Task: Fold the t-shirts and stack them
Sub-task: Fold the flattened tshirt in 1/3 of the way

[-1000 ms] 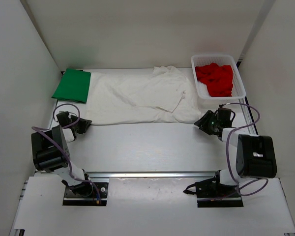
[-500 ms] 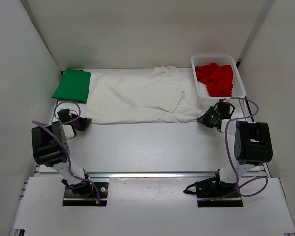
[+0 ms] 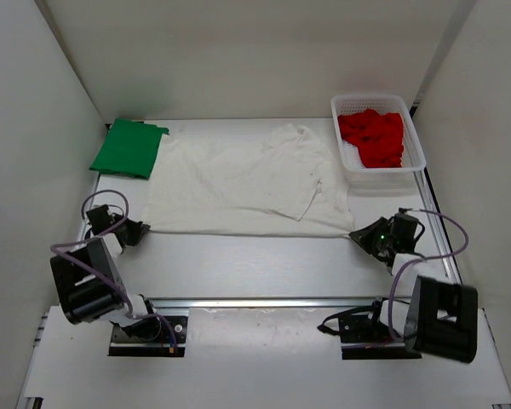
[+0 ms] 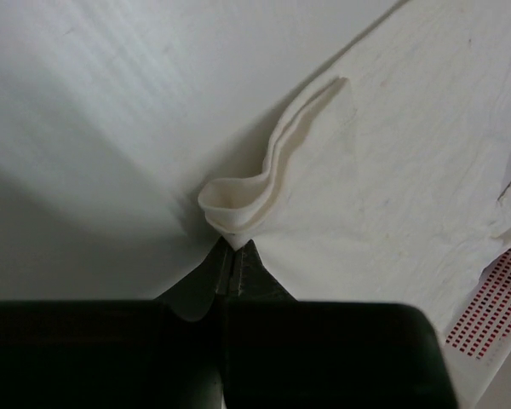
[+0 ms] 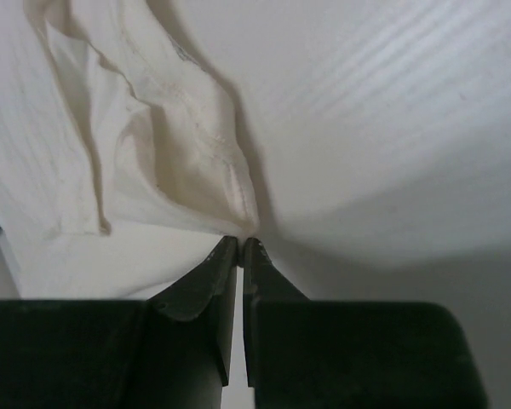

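Observation:
The right gripper draws back toward the bar next and releases the corner of the t-shirt's hem on the bare table. That open part of the table lies behind the gripper, hence this move.
The white t-shirt (image 3: 238,183) lies spread across the middle of the table, its near edge pulled straight. My left gripper (image 3: 141,228) is shut on the shirt's near left corner; in the left wrist view a small fold of white cloth (image 4: 238,209) bunches at the tips of the left gripper (image 4: 235,250). My right gripper (image 3: 355,233) is shut on the near right corner, and the right wrist view shows the hem (image 5: 238,192) pinched in the right gripper (image 5: 240,242). The green t-shirt (image 3: 128,147) lies folded at the back left. The red t-shirt (image 3: 373,137) sits crumpled in the basket.
A white plastic mesh basket (image 3: 412,128) stands at the back right, close to the white shirt's far right edge. White walls enclose the table on the left, back and right. The two arm bases sit on a rail (image 3: 264,302) at the near edge.
Both grippers closed on the white shirt's near corners and moved toward the near edge and outward. The shirt was dragged nearer and stretched flatter, uncovering the green shirt's right edge.

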You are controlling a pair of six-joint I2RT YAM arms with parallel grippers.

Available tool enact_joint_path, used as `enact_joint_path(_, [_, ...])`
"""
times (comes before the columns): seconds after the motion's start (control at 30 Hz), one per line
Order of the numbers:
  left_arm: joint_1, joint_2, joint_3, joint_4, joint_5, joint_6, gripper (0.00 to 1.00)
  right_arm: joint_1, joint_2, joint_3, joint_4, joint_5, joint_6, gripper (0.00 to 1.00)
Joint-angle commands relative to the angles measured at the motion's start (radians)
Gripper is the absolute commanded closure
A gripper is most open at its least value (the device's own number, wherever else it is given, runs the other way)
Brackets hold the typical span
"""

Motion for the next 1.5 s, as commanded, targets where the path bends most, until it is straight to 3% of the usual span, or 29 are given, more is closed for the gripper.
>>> enact_joint_path(0.0, [0.06,-0.129,-0.059,-0.129,0.013,0.087,1.0,-0.077,-0.185,-0.075,-0.055,-0.055,0.023,1.0])
enact_joint_path(0.13, [0.067,-0.301,-0.111,-0.278,-0.048,0.145,1.0,-0.099,-0.41,-0.109,-0.218,-0.071,0.003,1.0])
enact_joint_path(0.3, [0.082,-0.43,-0.122,-0.46,-0.13,0.188,0.98,-0.079,-0.495,-0.1,-0.455,-0.045,-0.03,1.0])
enact_joint_path(0.37, [0.077,-0.447,-0.113,-0.493,-0.133,0.184,0.79,-0.062,-0.536,-0.091,-0.511,0.01,-0.046,1.0])
enact_joint_path(0.4, [0.088,-0.453,-0.105,-0.491,-0.13,0.184,0.75,-0.054,-0.544,-0.091,-0.519,0.014,-0.041,0.98])
enact_joint_path(0.47, [0.087,-0.456,-0.072,-0.508,-0.127,0.178,0.51,-0.053,-0.552,-0.03,-0.546,0.02,-0.066,0.83])
enact_joint_path(0.5, [0.07,-0.461,-0.058,-0.525,-0.133,0.179,0.46,-0.053,-0.552,-0.014,-0.539,0.021,-0.079,0.62])
enact_joint_path(0.53, [0.048,-0.464,-0.026,-0.537,-0.14,0.184,0.35,-0.048,-0.541,0.024,-0.548,0.009,-0.104,0.56])
enact_joint_path(0.57, [0.039,-0.464,0.014,-0.553,-0.147,0.187,0.3,-0.042,-0.54,0.073,-0.558,0.009,-0.118,0.54])
enact_joint_path(0.63, [-0.011,-0.472,0.068,-0.553,-0.167,0.202,0.3,-0.034,-0.535,0.119,-0.554,-0.015,-0.132,0.5])
enact_joint_path(0.73, [-0.1,-0.514,0.088,-0.478,-0.139,0.219,0.34,0.025,-0.481,0.136,-0.445,-0.104,-0.129,0.57])
enact_joint_path(0.77, [-0.14,-0.528,0.079,-0.435,-0.122,0.211,0.36,0.086,-0.449,0.132,-0.398,-0.068,-0.109,0.72])
enact_joint_path(0.87, [-0.252,-0.573,0.021,-0.282,-0.038,0.188,0.45,0.365,-0.359,0.15,-0.31,0.125,-0.083,0.99])
enact_joint_path(0.9, [-0.281,-0.574,0.009,-0.252,-0.042,0.166,0.54,0.471,-0.295,0.194,-0.305,0.167,-0.092,1.0])
enact_joint_path(0.93, [-0.368,-0.571,0.004,-0.232,-0.065,0.155,0.56,0.507,-0.256,0.233,-0.287,0.22,-0.092,1.0])
enact_joint_path(1.03, [-0.673,-0.548,-0.005,-0.145,-0.207,0.128,0.65,0.584,-0.077,0.303,-0.233,0.183,-0.121,1.0])
enact_joint_path(1.07, [-0.778,-0.528,-0.008,-0.098,-0.226,0.122,0.67,0.587,-0.019,0.297,-0.21,0.17,-0.127,0.96])
enact_joint_path(1.13, [-0.878,-0.457,-0.005,-0.031,-0.236,0.125,0.69,0.598,0.028,0.302,-0.169,0.164,-0.126,0.85])
enact_joint_path(1.23, [-0.926,-0.337,0.001,0.07,-0.152,0.13,0.68,0.559,0.094,0.282,-0.086,0.118,-0.118,0.71])
enact_joint_path(1.47, [-0.949,-0.214,-0.025,0.173,-0.076,0.144,0.67,0.549,0.217,0.316,-0.051,0.081,-0.101,0.71])
